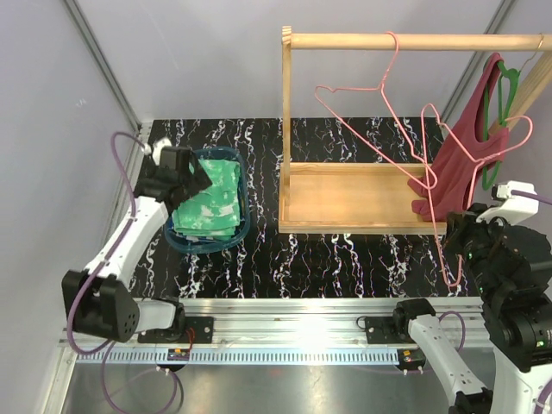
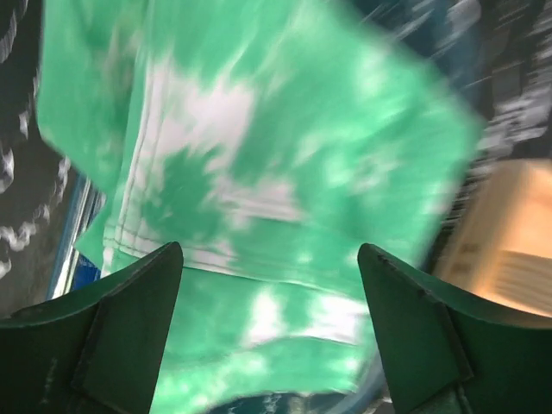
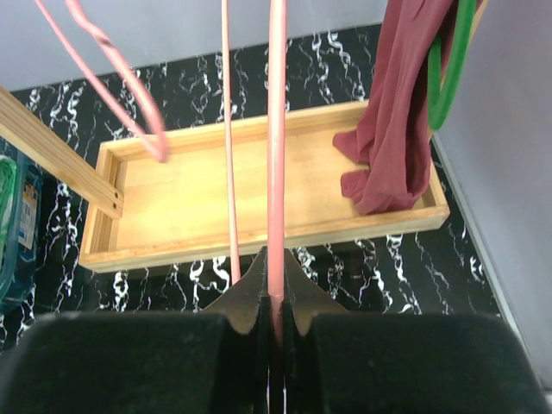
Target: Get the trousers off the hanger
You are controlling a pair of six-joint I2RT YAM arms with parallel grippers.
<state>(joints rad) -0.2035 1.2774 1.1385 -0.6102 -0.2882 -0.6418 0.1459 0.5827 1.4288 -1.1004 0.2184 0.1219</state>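
My right gripper needs to move outward, hang its pink hanger on the rod's bare part (image 1: 438, 42) and let go of the hanger, because that part of the rod is outward of my gripper.
The green trousers mottled with white (image 1: 211, 203) lie folded in a blue basket (image 1: 176, 239) at the left of the table. They fill the left wrist view (image 2: 259, 172). My left gripper (image 1: 197, 178) hovers just over them, open, nothing between its fingers (image 2: 269, 250). A pink wire hanger (image 1: 442, 185) slants down in front of the wooden rack with nothing on it. My right gripper (image 1: 459, 231) is shut on one of its shoulder wires (image 3: 276, 129), pinched between the jaws (image 3: 274, 263).
Another bare pink hanger (image 1: 366, 99) hangs from the rack's rod (image 1: 431, 40). A maroon sleeveless top (image 1: 470, 155) on a green hanger (image 1: 507, 90) hangs at the right, its hem in the rack's wooden tray (image 1: 345, 198). Grey walls close in on both sides.
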